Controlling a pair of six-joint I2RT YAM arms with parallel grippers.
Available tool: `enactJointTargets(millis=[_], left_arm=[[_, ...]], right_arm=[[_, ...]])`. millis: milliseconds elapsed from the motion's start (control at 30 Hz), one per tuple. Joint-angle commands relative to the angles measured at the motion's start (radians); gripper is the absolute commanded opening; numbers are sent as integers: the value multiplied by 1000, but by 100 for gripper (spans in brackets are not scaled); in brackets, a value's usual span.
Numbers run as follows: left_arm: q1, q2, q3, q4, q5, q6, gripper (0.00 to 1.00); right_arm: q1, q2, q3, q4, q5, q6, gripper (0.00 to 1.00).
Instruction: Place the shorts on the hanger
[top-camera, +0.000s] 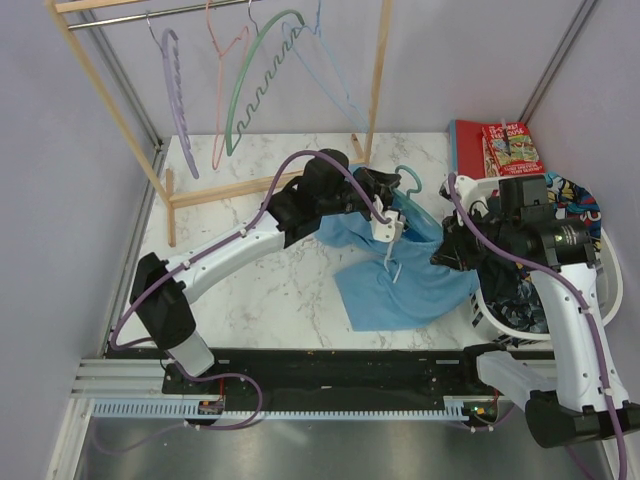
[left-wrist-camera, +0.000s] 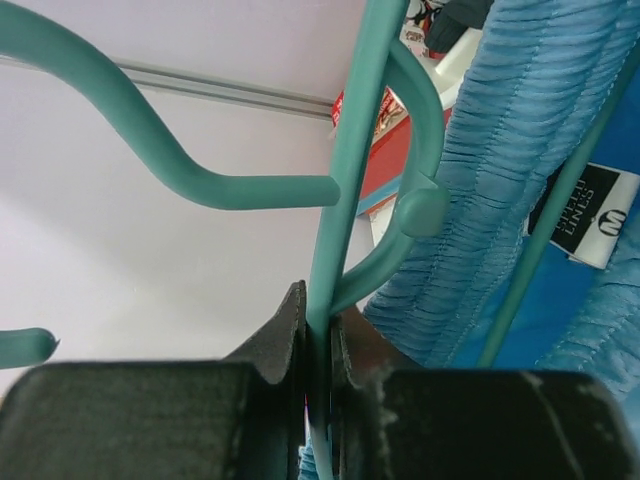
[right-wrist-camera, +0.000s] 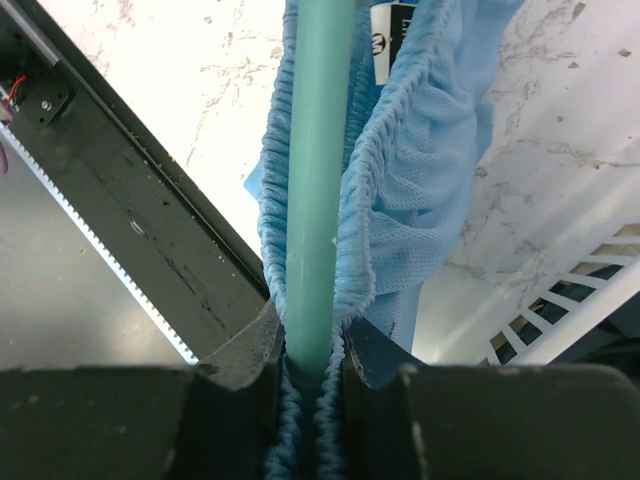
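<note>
The other hangers already hang from the rack. So my right gripper rises outward toward the rack post by the blue hanger and releases the shorts (top-camera: 400, 285) there next.
The teal hanger (top-camera: 408, 180) hangs above the marble table, and my left gripper (top-camera: 385, 205) is shut on its arm beside the base of the hook. In the left wrist view the hanger's arm (left-wrist-camera: 345, 180) runs up from between the closed jaws of the left gripper (left-wrist-camera: 318, 325). The sky-blue shorts (top-camera: 400, 285) drape from the hanger down onto the table, and their gathered waistband (left-wrist-camera: 510, 150) is beside the arm. My right gripper (right-wrist-camera: 312, 350) is shut on the waistband of the shorts (right-wrist-camera: 420, 180), with the hanger arm (right-wrist-camera: 315, 150) pinched inside the fabric.
A wooden rack (top-camera: 375, 80) with several other hangers (top-camera: 250, 90) stands at the back. A white basket (top-camera: 500, 325) of dark printed clothes sits at the right under the right arm. Red books (top-camera: 505, 145) lie behind it. A black rail (top-camera: 320, 365) runs along the near edge.
</note>
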Motion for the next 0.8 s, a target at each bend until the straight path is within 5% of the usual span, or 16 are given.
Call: enactJointTargets(millis=[0, 33, 200, 233, 333, 767], left_arm=[[2, -32, 61, 69, 14, -117, 19], [2, -40, 58, 71, 15, -125, 35], [2, -106, 44, 49, 6, -213, 64], [2, -116, 45, 46, -4, -233, 82], [2, -162, 42, 32, -11, -297, 98], [3, -538, -128, -93, 45, -533, 99]], right_arm=[[-7, -41, 18, 41, 39, 39, 0], [-8, -47, 22, 71, 57, 71, 0], [-7, -48, 65, 120, 99, 148, 0], [-5, -47, 70, 124, 116, 155, 0], [-7, -44, 81, 146, 134, 159, 0], [-16, 217, 350, 236, 119, 220, 0]])
